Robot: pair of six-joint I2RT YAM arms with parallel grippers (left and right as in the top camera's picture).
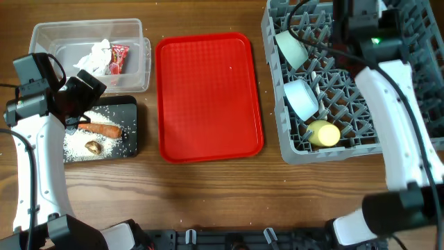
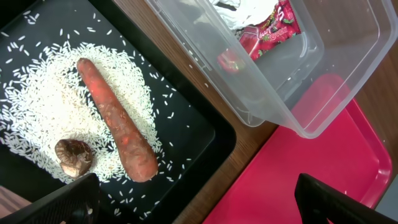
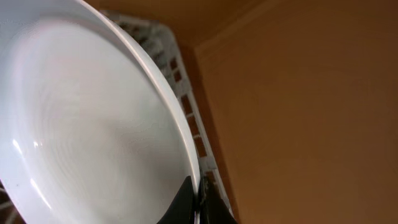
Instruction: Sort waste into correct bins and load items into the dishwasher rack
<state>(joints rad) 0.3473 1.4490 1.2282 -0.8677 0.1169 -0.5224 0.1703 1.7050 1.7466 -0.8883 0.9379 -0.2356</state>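
The rack's empty wires beside the bowls are below. My right gripper should next move down until the pale plate (image 3: 93, 124) stands among the wires, then let go of the plate's rim.
The clear tub (image 1: 132, 31) holds crumpled white tissue (image 1: 97, 55) and the red snack wrapper (image 1: 119, 57), which also shows in the left wrist view (image 2: 273, 31). The black tray (image 1: 128, 142) holds white rice (image 2: 43, 106), the orange carrot stick (image 2: 118, 121) and the brown lump (image 2: 73, 157). My left gripper (image 2: 199, 205) is open and empty above the black tray's corner beside the tub. The grey rack (image 1: 291, 149) holds a pale green bowl (image 1: 291, 47), a pale blue bowl (image 1: 302, 97) and the yellow cup (image 1: 322, 132). My right gripper (image 3: 196, 202) is shut on the rim of the pale plate (image 3: 93, 124) over the rack.
The flat red tray (image 1: 208, 97) lies between the bins and the rack. The tub's near wall (image 2: 249, 87) rises right beside the black tray. The right arm (image 1: 388, 104) stretches across the rack and hides a band right of its middle.
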